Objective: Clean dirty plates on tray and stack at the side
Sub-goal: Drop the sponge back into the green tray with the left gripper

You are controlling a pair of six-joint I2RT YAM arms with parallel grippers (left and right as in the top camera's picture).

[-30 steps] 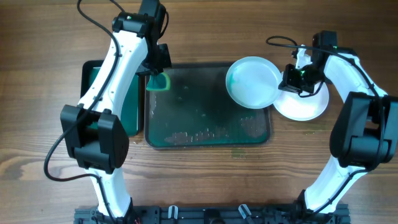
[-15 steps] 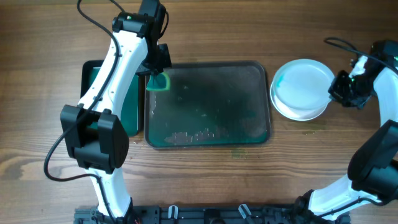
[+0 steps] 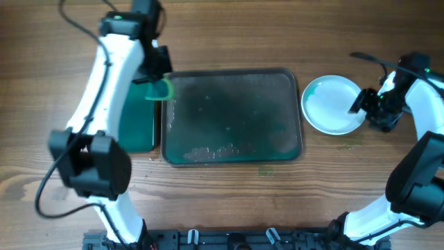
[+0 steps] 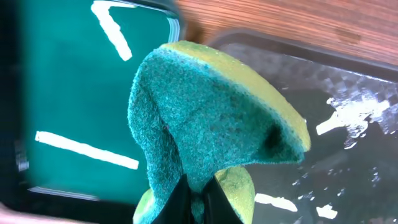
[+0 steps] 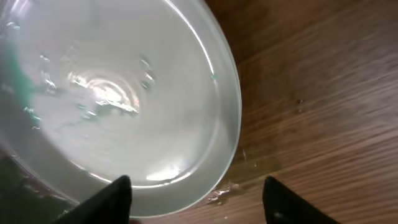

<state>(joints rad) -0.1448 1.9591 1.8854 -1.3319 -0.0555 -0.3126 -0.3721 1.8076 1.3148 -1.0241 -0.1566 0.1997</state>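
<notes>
My left gripper carries the sponge (image 4: 211,118) over next, lowers and releases it, since the bright green tray (image 4: 87,102) lies below and to the gripper's left in the overhead view.
The dark tray (image 3: 232,149) holds wet smears and crumbs and no plates. The plates (image 3: 331,104) lie stacked on the wood to its right. The top plate (image 5: 118,93) is pale with a teal smear at its left edge. My right gripper (image 3: 366,104) is at the stack's right rim and open. In the right wrist view the gripper (image 5: 196,202) has one finger over the rim and the other over bare wood. My left gripper (image 3: 158,89) hangs over the tray's back left corner, shut on a green-and-yellow sponge (image 4: 211,118).
A smaller bright green tray (image 3: 135,118) lies against the dark tray's left side, under my left arm. Water drops sit on the wood by the plate rim (image 5: 221,194). A black cable loops above my right arm.
My right gripper carried the pale plate from the tray's right end onto the white plate beside it and opened. My left arm shifted a little left with the sponge.
</notes>
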